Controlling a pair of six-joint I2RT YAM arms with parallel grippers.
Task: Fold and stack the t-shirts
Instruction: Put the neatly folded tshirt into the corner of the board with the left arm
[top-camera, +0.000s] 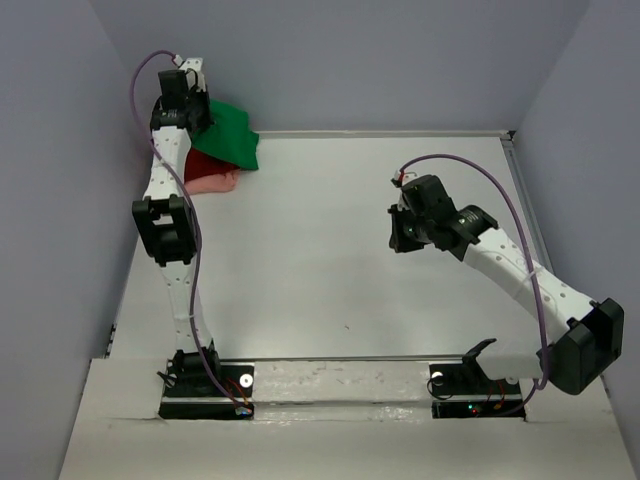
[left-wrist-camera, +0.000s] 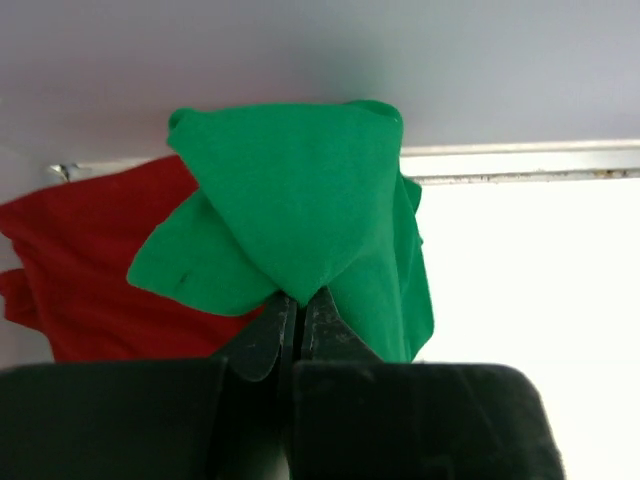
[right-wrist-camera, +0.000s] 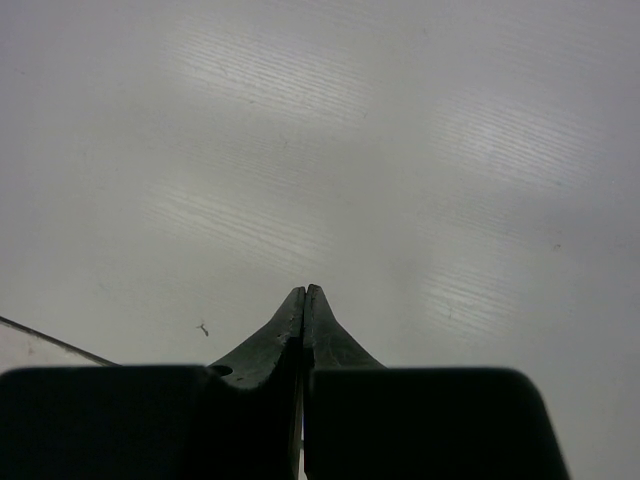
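Observation:
I should next move my left gripper to the left in the top view and down over the dark red t-shirt (top-camera: 203, 165) (left-wrist-camera: 118, 265), then let go of the green t-shirt.
The bright green t-shirt (top-camera: 228, 135) hangs bunched at the table's far left corner. My left gripper (top-camera: 196, 118) is shut on a fold of it; in the left wrist view the green t-shirt (left-wrist-camera: 290, 215) drapes over the closed gripper (left-wrist-camera: 300, 298). The dark red t-shirt (top-camera: 203, 165) lies under it and shows to the left in the left wrist view (left-wrist-camera: 90, 270). The salmon pink t-shirt (top-camera: 215, 182) lies beneath, at the front of the pile. My right gripper (top-camera: 405, 240) is shut and empty above the bare table, right of the middle; it also shows in the right wrist view (right-wrist-camera: 304, 292).
A white table (top-camera: 330, 260) with a raised metal rim (top-camera: 400, 132) along the far edge and right side. Grey walls close in on the back, left and right. The arm bases stand on a strip at the near edge (top-camera: 340, 385).

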